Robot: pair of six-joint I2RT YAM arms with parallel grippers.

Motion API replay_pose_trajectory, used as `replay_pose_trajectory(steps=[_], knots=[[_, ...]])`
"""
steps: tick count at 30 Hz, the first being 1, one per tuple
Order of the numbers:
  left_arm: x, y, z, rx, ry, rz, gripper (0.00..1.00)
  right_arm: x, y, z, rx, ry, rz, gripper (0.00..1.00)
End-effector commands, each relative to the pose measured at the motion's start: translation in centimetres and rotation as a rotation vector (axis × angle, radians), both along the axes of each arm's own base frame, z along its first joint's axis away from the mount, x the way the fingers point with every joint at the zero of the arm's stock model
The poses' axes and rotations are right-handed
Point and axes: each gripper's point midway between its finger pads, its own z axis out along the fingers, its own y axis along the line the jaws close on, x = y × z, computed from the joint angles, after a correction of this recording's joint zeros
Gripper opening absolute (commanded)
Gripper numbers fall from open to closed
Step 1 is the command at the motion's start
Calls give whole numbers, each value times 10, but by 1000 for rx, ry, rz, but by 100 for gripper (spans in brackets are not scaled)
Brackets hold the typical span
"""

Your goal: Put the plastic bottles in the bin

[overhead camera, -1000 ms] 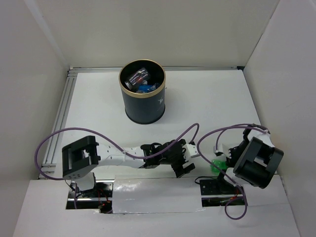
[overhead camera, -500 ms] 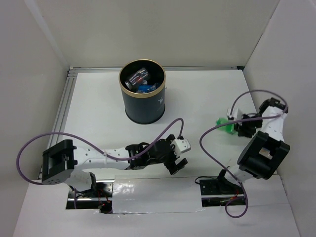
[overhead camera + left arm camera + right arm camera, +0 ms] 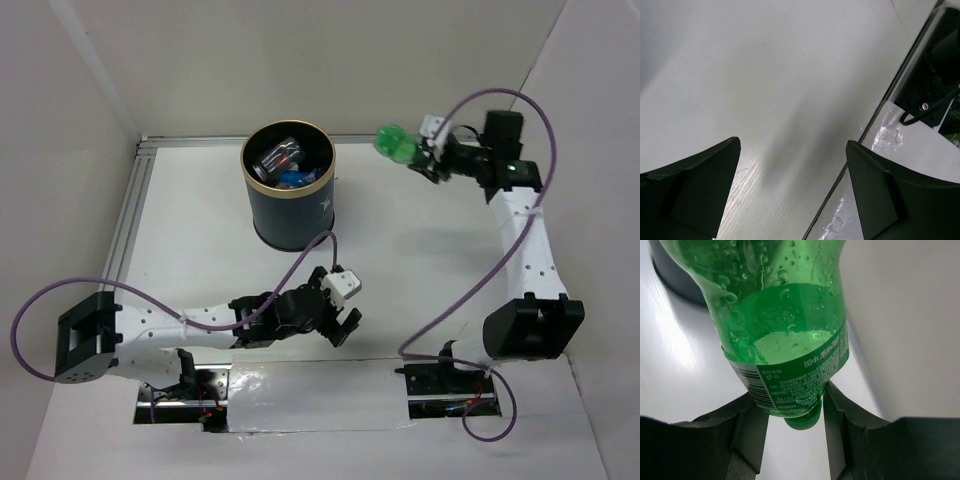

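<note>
The bin's opening (image 3: 290,156) lies left of my right gripper in the top view, so I should carry the green bottle across the bin's gold rim and release it.
The dark navy bin (image 3: 290,200) with a gold rim stands at the back middle of the table, with several crushed bottles (image 3: 282,158) inside, clear with red labels and one with blue. My right gripper (image 3: 428,160) is shut on a green bottle (image 3: 396,143) and holds it in the air to the right of the bin's rim. In the right wrist view the green bottle (image 3: 785,325) is pinched near its cap between the two fingers, and the bin's dark wall (image 3: 670,275) shows at the upper left. My left gripper (image 3: 342,318) is open and empty, low over the table's near edge.
White walls enclose the table on three sides. A metal rail (image 3: 125,235) runs along the left edge. A white taped board (image 3: 310,395) covers the near edge by the arm bases. Purple cables loop from both arms.
My right arm has swung the green bottle from the near right up and back, towards the bin. My left arm has drawn back to the left, its gripper staying open.
</note>
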Motion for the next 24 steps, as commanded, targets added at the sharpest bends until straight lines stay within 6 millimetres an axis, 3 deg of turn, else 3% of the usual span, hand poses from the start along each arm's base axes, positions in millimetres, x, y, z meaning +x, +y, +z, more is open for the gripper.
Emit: replay_pose_trajectory(steps=[1,2,3,4,6,7,8,10,12,15,18,19,20,21,22,24], knots=[[9,13,22,-87,-12,114,99,19,90,109,190,-213,107,7],[12,18,24,-90,-24,136,99,20,109,114,224,-190,124,7],[12,23,30,-115,-13,156,99,17,141,129,244,-213,159,8],[11,29,26,-109,-7,171,99,19,156,134,264,-217,175,8],[12,40,24,-113,3,211,99,32,189,124,267,-185,198,8],[10,52,24,-127,11,230,99,24,230,127,262,-182,272,9],[10,52,24,-128,11,230,99,32,234,115,255,-157,271,9],[9,62,19,-134,26,256,99,32,259,107,268,-128,293,12],[9,71,25,-163,25,284,99,43,277,75,262,-49,302,16],[10,82,27,-177,19,311,99,55,293,53,280,8,284,24],[10,87,26,-167,15,320,99,64,294,49,279,17,257,60],[10,87,26,-167,15,320,99,68,291,48,280,21,220,91],[12,88,26,-167,11,328,99,70,289,47,283,27,201,100],[12,88,26,-161,4,324,99,66,285,65,302,2,187,100],[12,88,26,-161,3,324,99,76,270,69,326,17,105,100],[13,86,26,-158,-6,319,99,85,235,101,388,-13,-7,100]])
